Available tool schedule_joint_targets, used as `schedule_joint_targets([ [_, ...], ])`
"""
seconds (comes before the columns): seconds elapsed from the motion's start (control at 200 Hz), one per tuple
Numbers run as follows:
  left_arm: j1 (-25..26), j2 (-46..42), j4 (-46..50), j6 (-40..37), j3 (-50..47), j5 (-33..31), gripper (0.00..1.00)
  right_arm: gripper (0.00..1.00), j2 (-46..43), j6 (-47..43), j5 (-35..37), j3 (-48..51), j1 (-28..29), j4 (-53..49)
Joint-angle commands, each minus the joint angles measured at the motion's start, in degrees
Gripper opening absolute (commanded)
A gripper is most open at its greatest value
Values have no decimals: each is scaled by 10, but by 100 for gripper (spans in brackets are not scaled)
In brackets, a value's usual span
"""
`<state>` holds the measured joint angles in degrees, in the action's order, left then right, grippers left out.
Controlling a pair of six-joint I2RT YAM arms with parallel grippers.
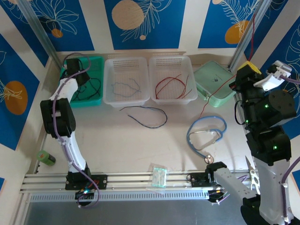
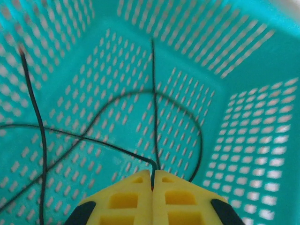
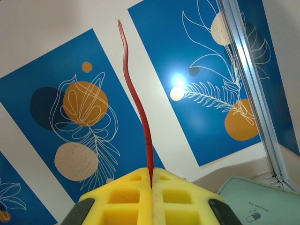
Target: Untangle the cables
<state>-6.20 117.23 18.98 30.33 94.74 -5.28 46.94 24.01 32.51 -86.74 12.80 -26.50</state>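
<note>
The left gripper moves down toward the teal basket's bottom below it next and releases the thin black cable [image 2: 117, 147], because other pieces of black cable lie there.
My left gripper [image 1: 76, 71] [image 2: 153, 177] hangs inside the teal basket [image 1: 96, 101] [image 2: 243, 84], shut on a thin black cable [image 2: 117, 147] that loops across the basket floor with other black strands [image 1: 90, 87]. At the right, my raised right gripper [image 1: 248, 68] [image 3: 151, 180] is shut on a red cable [image 3: 136, 93]. That red cable [image 1: 209, 107] trails down to the table. More red cables [image 1: 173, 84] lie in the right white basket, and a bluish one [image 1: 125, 87] in the middle basket. A dark blue-black cable [image 1: 146, 115] lies loose on the table.
A light-blue stethoscope [image 1: 206, 133] lies right of centre. Behind it stands a mint-green box [image 1: 213, 85] [image 3: 255, 201]. A green bottle [image 1: 47, 158] lies at the left edge, and a clear packet [image 1: 159, 176] on the front rail.
</note>
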Motion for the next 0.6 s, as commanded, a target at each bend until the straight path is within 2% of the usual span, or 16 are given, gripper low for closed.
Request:
schedule_joint_targets([
  [0.0,0,38,54,26,34,35,0,0,6,-19,-4,-16,7,-9],
  [0.26,-8,101,114,28,99,112,0,0,11,-38,-2,-35,17,-39],
  [0.285,-9,100,118,27,104,117,13,0,10,-39,-2,-35,19,-40],
  [0.33,-9,90,121,26,107,115,43,0,10,-39,-6,-34,21,-42],
  [0.365,-9,76,121,25,105,106,56,0,10,-40,-7,-34,24,-43],
  [0.465,-3,17,90,-3,86,65,71,0,12,-45,-15,-33,30,-41],
  [0.595,13,-50,72,-36,91,24,81,0,12,-42,-21,-23,39,-23],
])
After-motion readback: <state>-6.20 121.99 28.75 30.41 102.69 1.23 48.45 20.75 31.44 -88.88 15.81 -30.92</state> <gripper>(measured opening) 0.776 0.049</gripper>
